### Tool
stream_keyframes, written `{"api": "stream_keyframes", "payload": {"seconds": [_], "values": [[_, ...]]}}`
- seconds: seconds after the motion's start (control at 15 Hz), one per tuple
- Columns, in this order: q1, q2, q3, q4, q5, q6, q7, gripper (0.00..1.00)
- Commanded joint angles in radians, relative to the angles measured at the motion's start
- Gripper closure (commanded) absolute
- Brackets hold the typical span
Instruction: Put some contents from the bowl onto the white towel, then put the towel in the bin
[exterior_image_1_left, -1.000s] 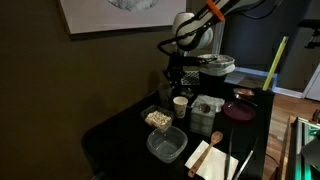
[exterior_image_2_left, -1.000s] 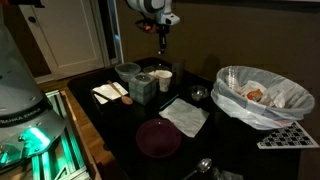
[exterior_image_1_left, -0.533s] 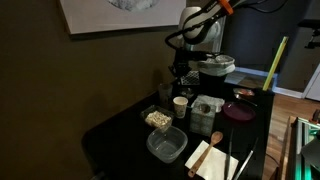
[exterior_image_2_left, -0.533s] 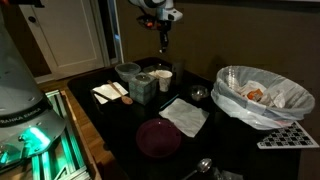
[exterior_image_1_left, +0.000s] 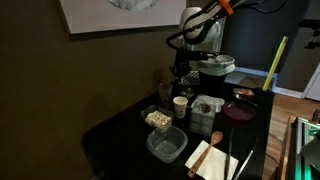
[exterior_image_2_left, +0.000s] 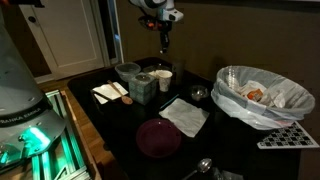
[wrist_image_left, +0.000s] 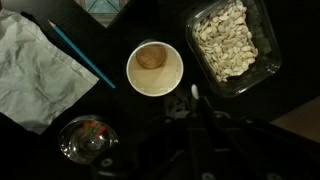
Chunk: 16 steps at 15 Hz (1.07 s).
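Observation:
I will next carry the pale piece in my gripper to the left in the wrist view and down to let go of it, as the bare white towel (exterior_image_2_left: 186, 116) (wrist_image_left: 32, 75) lies there below my gripper.
The white towel (exterior_image_2_left: 185, 116) lies flat on the black table, and shows at the left of the wrist view (wrist_image_left: 30, 75). A small glass bowl (wrist_image_left: 88, 138) with colourful contents stands beside it (exterior_image_2_left: 199, 94). The bin (exterior_image_2_left: 262, 95), lined with a clear bag, stands at the table's end. My gripper (exterior_image_2_left: 164, 42) hangs high above a white cup (exterior_image_2_left: 164, 79) and is seen in an exterior view (exterior_image_1_left: 179, 72). In the wrist view its dark fingers (wrist_image_left: 195, 95) look closed together, with a small pale tip between them that I cannot identify.
A clear tub of seeds (wrist_image_left: 232, 42) and a white cup (wrist_image_left: 155, 68) lie below the wrist. A blue stick (wrist_image_left: 82, 55) lies by the towel. A maroon plate (exterior_image_2_left: 158, 137), an empty clear tub (exterior_image_1_left: 166, 146) and a wooden spoon (exterior_image_1_left: 211, 145) are nearby.
The gripper shifted slightly sideways above the cup a second ago. It has kept moving slightly for the last half second.

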Motion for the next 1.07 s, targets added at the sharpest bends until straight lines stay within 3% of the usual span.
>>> {"api": "stream_keyframes", "payload": {"seconds": [0.0,0.67,0.93,1.0], "values": [[-0.051,-0.032,-0.007,-0.032,0.002,-0.022,-0.145,0.99],[-0.217,-0.088,0.003,-0.152,0.083,-0.094,-0.799,0.99],[-0.236,-0.096,-0.017,-0.225,0.046,-0.039,-0.933,0.99],[-0.222,-0.065,-0.013,-0.164,0.050,-0.070,-0.869,0.99]]}}
